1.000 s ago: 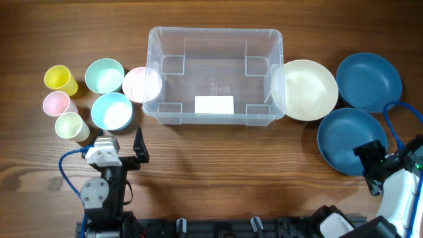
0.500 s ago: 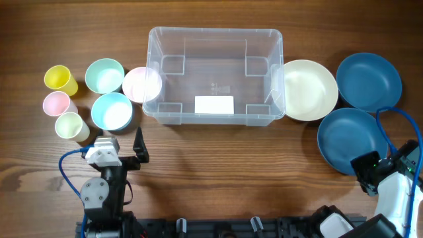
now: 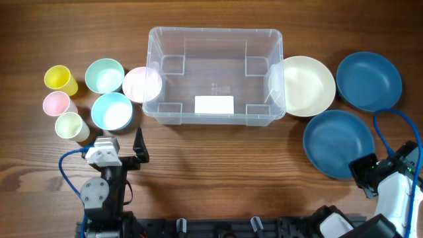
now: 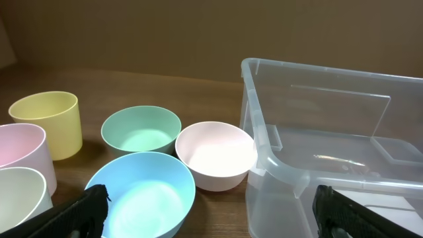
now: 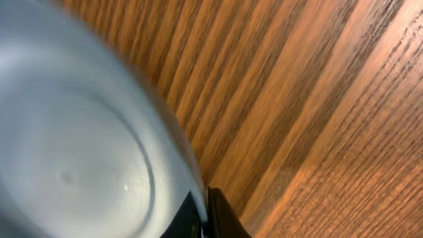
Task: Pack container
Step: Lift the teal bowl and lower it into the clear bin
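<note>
My right gripper holds the bowl. Next, it will lift the bowl outward, to the left in the overhead view, across the side of the empty tub [image 3: 228, 78], then lower it and let go.
The container [image 3: 215, 30] is a large clear tub with a white label, standing empty at the table's centre back; its near corner [image 4: 277, 155] shows in the left wrist view. A dark blue bowl [image 3: 339, 144] lies right of it and nearer the front. My right gripper [image 3: 365, 173] is shut on that bowl's near rim. In the right wrist view the bowl [image 5: 73, 145] fills the left side, its rim pinched between the jaws of the right gripper [image 5: 203, 211]. My left gripper [image 3: 137, 149] stands open at the front left, nothing between its fingers [image 4: 86, 208].
A cream bowl [image 3: 305, 86] and a second dark blue bowl [image 3: 369, 81] sit right of the tub. To its left are mint [image 3: 104, 75], light blue [image 3: 111, 111] and pink [image 3: 141, 84] bowls, then yellow [image 3: 58, 79], pink [image 3: 56, 103] and cream [image 3: 69, 125] cups.
My right gripper has shut on the near dark blue bowl's rim, and the bowl has slid a little to the left. The left arm has not moved.
</note>
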Robot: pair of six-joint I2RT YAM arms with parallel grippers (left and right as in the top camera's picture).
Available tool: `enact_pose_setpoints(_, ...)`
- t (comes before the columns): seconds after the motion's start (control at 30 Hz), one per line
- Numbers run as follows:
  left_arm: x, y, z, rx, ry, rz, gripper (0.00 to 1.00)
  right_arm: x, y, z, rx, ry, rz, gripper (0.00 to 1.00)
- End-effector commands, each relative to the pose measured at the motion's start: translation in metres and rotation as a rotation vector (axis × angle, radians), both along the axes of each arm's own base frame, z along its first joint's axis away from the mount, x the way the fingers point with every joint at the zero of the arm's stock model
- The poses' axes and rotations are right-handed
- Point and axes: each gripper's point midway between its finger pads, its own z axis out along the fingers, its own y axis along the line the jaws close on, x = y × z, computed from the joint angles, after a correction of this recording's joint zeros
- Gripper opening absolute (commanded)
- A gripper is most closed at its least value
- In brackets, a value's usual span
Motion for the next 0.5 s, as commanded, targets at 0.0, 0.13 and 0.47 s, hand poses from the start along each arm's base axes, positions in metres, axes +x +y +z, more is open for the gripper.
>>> enact_pose_setpoints(0.0,0.0,-0.003,-0.001,0.014,-0.003,-0.018,1.0,-0.004,0.002,-0.003,0.002,0.019,0.024,0.04)
enact_pose_setpoints(0.13,0.0,-0.003,-0.001,0.014,-0.003,-0.018,1.0,-0.004,0.003,0.0,0.009,0.019,0.025,0.04)
enact_pose_setpoints(0.47,0.0,-0.003,-0.001,0.014,-0.003,-0.018,1.0,0.034,0.005,0.091,-0.072,-0.229,0.165,0.04)
